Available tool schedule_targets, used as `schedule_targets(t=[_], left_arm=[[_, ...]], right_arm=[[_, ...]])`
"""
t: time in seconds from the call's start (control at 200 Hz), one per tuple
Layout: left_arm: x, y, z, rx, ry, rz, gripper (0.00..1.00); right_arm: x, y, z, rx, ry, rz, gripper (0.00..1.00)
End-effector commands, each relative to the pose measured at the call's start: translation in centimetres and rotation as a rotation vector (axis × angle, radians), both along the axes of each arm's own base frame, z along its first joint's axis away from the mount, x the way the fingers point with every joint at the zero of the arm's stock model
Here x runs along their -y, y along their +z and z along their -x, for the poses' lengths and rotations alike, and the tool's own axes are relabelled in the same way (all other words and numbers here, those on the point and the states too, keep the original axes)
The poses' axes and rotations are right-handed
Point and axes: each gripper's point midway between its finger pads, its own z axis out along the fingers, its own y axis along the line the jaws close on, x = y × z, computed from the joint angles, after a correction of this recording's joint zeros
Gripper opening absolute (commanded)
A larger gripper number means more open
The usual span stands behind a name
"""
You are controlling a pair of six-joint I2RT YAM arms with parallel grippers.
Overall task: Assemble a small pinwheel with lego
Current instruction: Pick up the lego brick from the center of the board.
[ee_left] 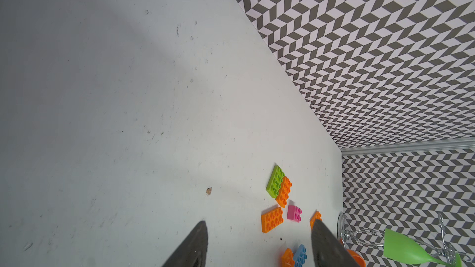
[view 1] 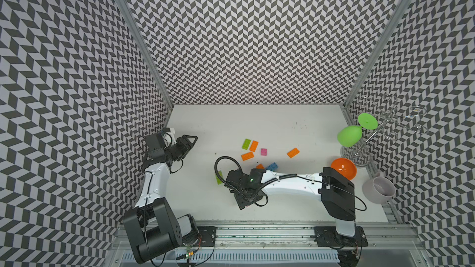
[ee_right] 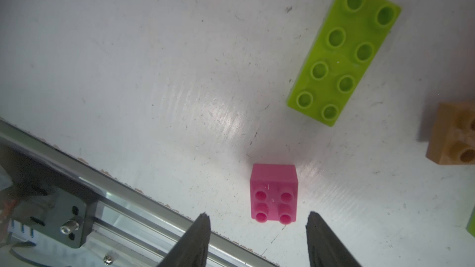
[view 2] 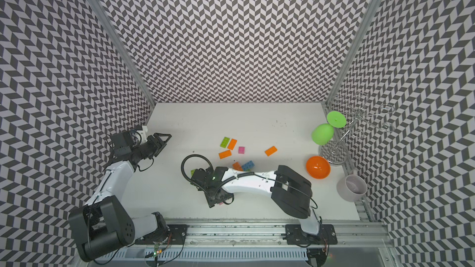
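Note:
The right gripper moves down with open fingers around the sides of the pink square near the rail (view 2: 222, 203) (ee_right: 274, 193) next, since that brick sits clear of the other lego.
Loose lego lies mid-table in both top views: a lime green brick (view 1: 246, 144) against an orange one (view 1: 254, 146), three more orange (view 1: 247, 156) (view 1: 293, 153), a pink square (view 1: 264, 152), and a blue one (view 1: 272, 167). In the right wrist view my right gripper (ee_right: 258, 215) is open. A second pink square (ee_right: 273, 193) sits free on the table just beyond its tips. A lime green brick (ee_right: 344, 52) and a brown brick (ee_right: 452, 134) lie farther off. My left gripper (ee_left: 260, 223) is open and empty at the table's left (view 1: 191, 141).
At the right edge a green goblet (view 1: 349, 136) hangs by a wire rack (view 1: 385, 122). An orange bowl (view 1: 344, 170) and a grey mug (view 1: 379, 190) stand there too. An aluminium rail (ee_right: 144, 201) runs along the front edge, close to the right gripper. Patterned walls enclose three sides.

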Motion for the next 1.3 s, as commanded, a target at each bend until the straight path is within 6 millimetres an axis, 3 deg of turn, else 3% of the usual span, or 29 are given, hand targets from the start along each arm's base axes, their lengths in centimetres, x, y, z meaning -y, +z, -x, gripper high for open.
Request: schedule_targets(t=[0.0,0.23,0.591,0.731,0.866,1.012,1.212,1.297], left_arm=[[0.0,0.5,0.3,0.019,-0.011,-0.010,0.64],[0.0,0.6,0.3,0.020,-0.011,-0.006,0.64],[-0.1,0.6,0.2,0.023,-0.014,-0.006,0.64],[0.0,0.6,0.3,0.024,-0.017,-0.005,0.64],[0.7,0.9,0.4,0.035,-0.032,-0.018,0.65],[4.9,1.0,0.8,0.051,-0.117,-0.093,0.65],[14.8,-0.2,3.9,0.124,-0.294,-0.144,0.70],[18.7,-1.5,6.0,0.132,-0.366,-0.172,0.72]], right_arm=[[0.1,-0.8,0.4,-0.014,-0.013,0.035,0.56],[0.6,-1.7,-0.2,0.010,-0.017,0.094,0.50],[0.3,-1.9,-0.2,0.002,-0.010,0.092,0.29],[0.0,-1.3,-0.3,0.009,-0.011,0.068,0.24],[-0.4,1.0,-1.0,0.035,-0.007,-0.004,0.23],[2.3,3.6,-3.8,0.061,-0.020,-0.071,0.23],[10.4,4.4,-9.4,0.122,-0.008,-0.010,0.22],[12.2,4.3,-10.9,0.118,0.002,-0.019,0.22]])
